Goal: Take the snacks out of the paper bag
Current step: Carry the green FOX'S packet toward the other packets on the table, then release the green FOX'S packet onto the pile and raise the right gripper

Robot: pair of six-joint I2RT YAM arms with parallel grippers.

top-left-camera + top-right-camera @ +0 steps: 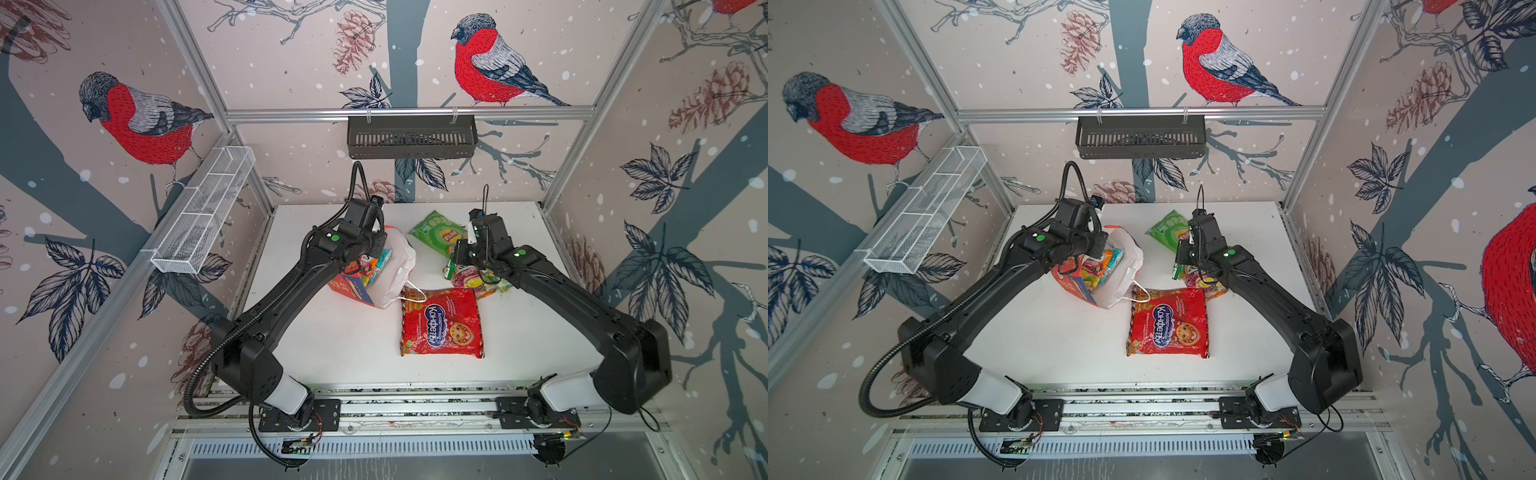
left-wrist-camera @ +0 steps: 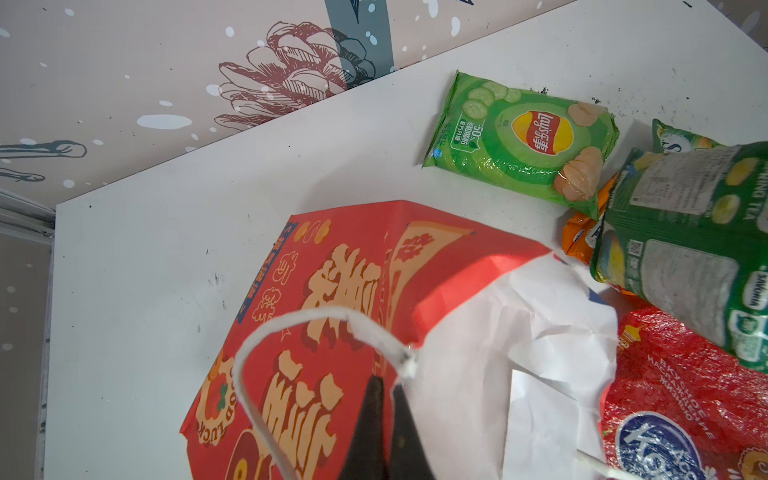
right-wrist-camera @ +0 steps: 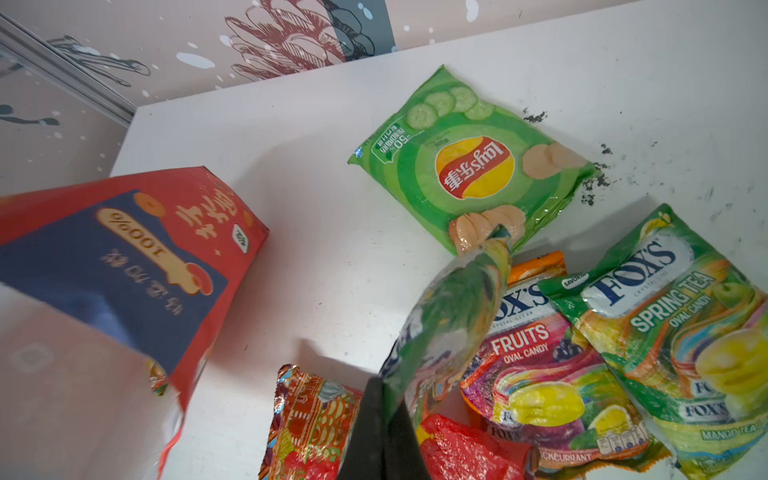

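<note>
The robot's right hand needs to carry the candy pack down toward the paper bag (image 1: 348,287) and let go of it there, because bare tabletop lies below the hand, between it and the bag.
The red paper bag (image 1: 348,287) lies tipped on the table, white inside showing, with small snack packs (image 1: 374,266) in its mouth. My left gripper (image 2: 384,384) is shut on the paper bag's (image 2: 332,291) rim beside a white cord handle (image 2: 249,374). My right gripper (image 3: 384,395) is shut on a green Fox's candy pack (image 3: 453,316) and holds it above the table. Under it lie two more Fox's packs (image 3: 540,353), with the green chip bag (image 1: 436,232) behind them. The large red packet (image 1: 442,322) lies flat in front of the bag.
A black slotted basket (image 1: 411,137) hangs on the back wall. A white wire basket (image 1: 203,212) is mounted along the left wall. The white table (image 1: 332,345) ends at a metal rail in front, where both arm bases stand.
</note>
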